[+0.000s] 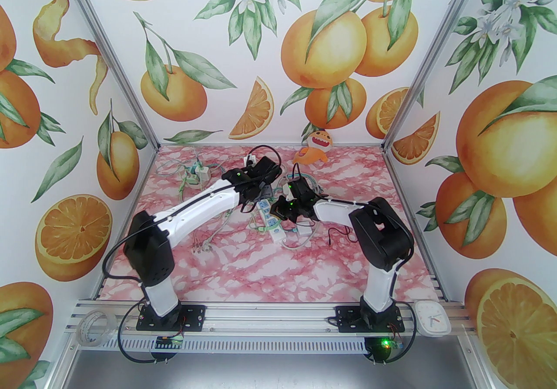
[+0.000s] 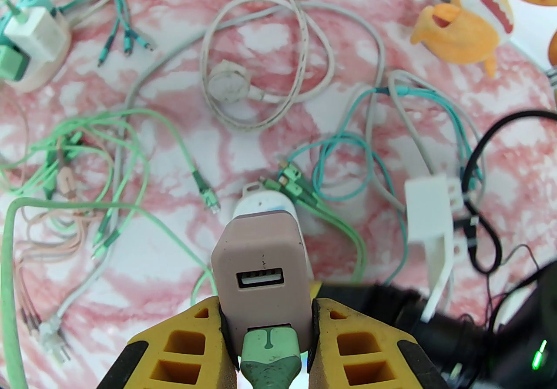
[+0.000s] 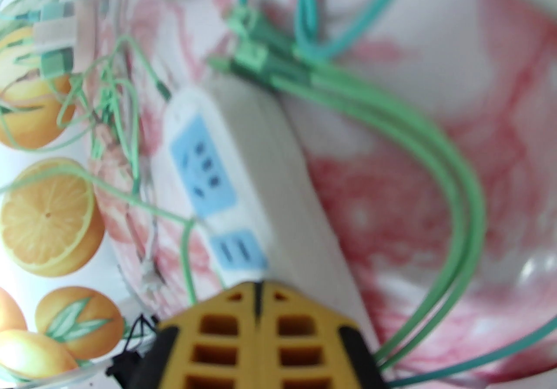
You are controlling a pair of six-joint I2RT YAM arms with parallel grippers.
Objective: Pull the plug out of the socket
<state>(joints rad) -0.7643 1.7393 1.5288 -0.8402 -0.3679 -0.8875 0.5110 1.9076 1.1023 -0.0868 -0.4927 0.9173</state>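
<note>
My left gripper should next carry the plug back past the white power strip (image 1: 272,222) and down, then let go of it, because the strip and cables are below the gripper now and bare tabletop is toward the base.
A dusty-pink USB charger plug (image 2: 261,265) with a green cable end (image 2: 270,357) stuck in it is clamped between the yellow fingers of my left gripper (image 2: 266,313), which is shut on it. Just beyond the plug lies the rounded end of the white power strip socket (image 2: 266,203); the plug's prongs are hidden. My right gripper (image 3: 257,285) is shut, fingertips together and resting on the white strip (image 3: 243,148), whose blue socket faces (image 3: 204,169) stand empty. In the top view both grippers meet over the strip (image 1: 272,222) at mid-table.
Green, teal and white cables (image 2: 261,43) sprawl around the strip. A white multi-charger (image 2: 32,45) sits far left, an orange toy (image 1: 315,145) at the back wall, and a white bracket (image 2: 428,213) to the right. A tape roll (image 1: 93,326) and a clock (image 1: 431,317) rest on the front rail.
</note>
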